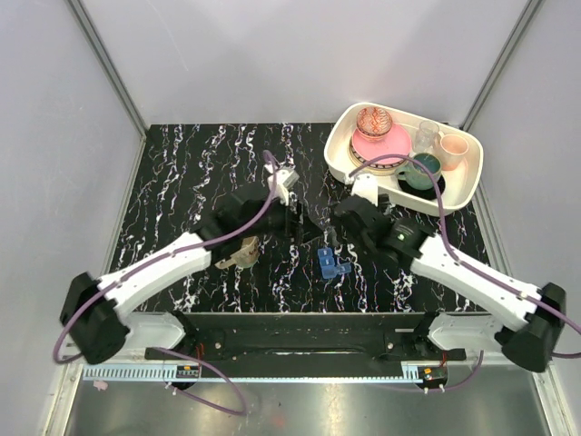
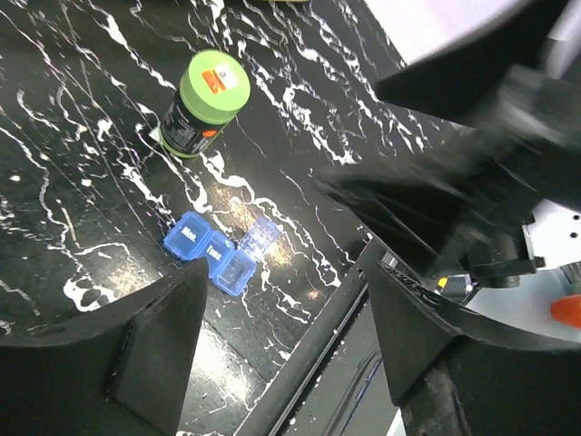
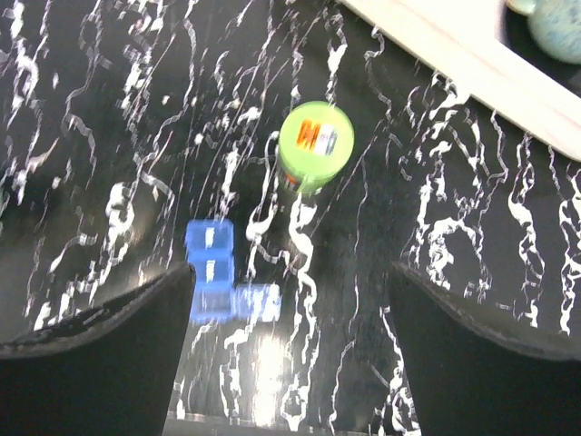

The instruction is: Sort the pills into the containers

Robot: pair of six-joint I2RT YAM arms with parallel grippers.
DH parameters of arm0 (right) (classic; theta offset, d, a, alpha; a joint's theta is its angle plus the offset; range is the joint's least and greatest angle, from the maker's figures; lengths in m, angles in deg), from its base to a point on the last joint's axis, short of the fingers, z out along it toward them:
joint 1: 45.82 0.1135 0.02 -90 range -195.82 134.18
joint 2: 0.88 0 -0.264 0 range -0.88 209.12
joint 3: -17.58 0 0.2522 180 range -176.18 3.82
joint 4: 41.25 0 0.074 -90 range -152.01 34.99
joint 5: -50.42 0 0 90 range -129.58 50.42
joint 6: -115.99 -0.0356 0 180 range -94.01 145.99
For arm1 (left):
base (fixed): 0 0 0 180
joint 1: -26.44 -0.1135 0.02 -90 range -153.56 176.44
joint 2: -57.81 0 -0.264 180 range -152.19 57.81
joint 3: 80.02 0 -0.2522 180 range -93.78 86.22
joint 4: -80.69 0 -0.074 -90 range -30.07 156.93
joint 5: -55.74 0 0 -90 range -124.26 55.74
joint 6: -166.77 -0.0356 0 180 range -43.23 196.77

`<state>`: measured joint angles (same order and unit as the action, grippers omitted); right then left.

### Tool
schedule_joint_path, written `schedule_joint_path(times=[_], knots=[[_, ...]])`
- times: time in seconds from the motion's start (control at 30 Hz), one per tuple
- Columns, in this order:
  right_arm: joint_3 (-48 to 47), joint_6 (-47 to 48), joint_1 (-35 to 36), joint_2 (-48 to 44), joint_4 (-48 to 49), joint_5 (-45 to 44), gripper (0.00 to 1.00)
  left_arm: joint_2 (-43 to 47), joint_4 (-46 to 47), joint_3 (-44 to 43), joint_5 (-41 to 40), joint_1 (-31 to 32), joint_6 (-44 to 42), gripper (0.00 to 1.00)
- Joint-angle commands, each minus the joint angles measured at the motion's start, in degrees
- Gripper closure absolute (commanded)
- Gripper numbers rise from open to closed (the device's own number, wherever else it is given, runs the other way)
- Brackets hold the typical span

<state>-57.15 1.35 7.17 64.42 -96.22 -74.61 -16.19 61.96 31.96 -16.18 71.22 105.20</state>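
The dark bottle stands below and outward of the robot's right gripper, so next the open, empty fingers need to go down and outward to it and close around the bottle's green lid (image 3: 316,140).
The containers are a small blue pill box (image 1: 331,265) lying near the table's front edge, between the two arms. In the left wrist view the pill box (image 2: 211,250) has one end lid flipped open, and no pills show in that compartment. It also appears, blurred, in the right wrist view (image 3: 211,269). The pills are out of view. My left gripper (image 2: 286,350) hangs open above the table with nothing between its fingers. My right gripper (image 3: 290,359) is also open and empty, with the box just inside its left finger. From above, both grippers (image 1: 304,218) (image 1: 338,232) hover behind the box.
A dark bottle with a green lid (image 2: 204,100) (image 3: 314,143) stands upright just beyond the pill box. A cream tray (image 1: 340,145) at the back right holds a pink plate, a teal mug, a beige mug and a glass. A tan object (image 1: 240,254) lies under the left arm.
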Motion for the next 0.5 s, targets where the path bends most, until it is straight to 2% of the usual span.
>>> schedule_joint_path(times=[0.0, 0.17, 0.27, 0.47], knots=[[-6.61, -2.34, -9.62, 6.14, 0.34, 2.40, 0.08, 7.35, -6.53, 0.03, -7.44, 0.31, -1.71, 0.23], [-8.46, 0.55, -16.68, 11.69, 3.85, 10.31, 0.07, 13.08, -6.63, 2.05, -9.21, 0.66, -0.48, 0.18], [-9.51, 2.13, -17.92, 15.64, 5.70, 13.75, 0.07, 15.02, -6.63, 2.41, -9.39, 0.67, -0.21, 0.17], [-11.27, 3.64, -18.36, 22.32, 7.28, 15.07, 0.06, 15.37, -7.07, 1.96, -8.60, 0.67, -0.13, 0.17]])
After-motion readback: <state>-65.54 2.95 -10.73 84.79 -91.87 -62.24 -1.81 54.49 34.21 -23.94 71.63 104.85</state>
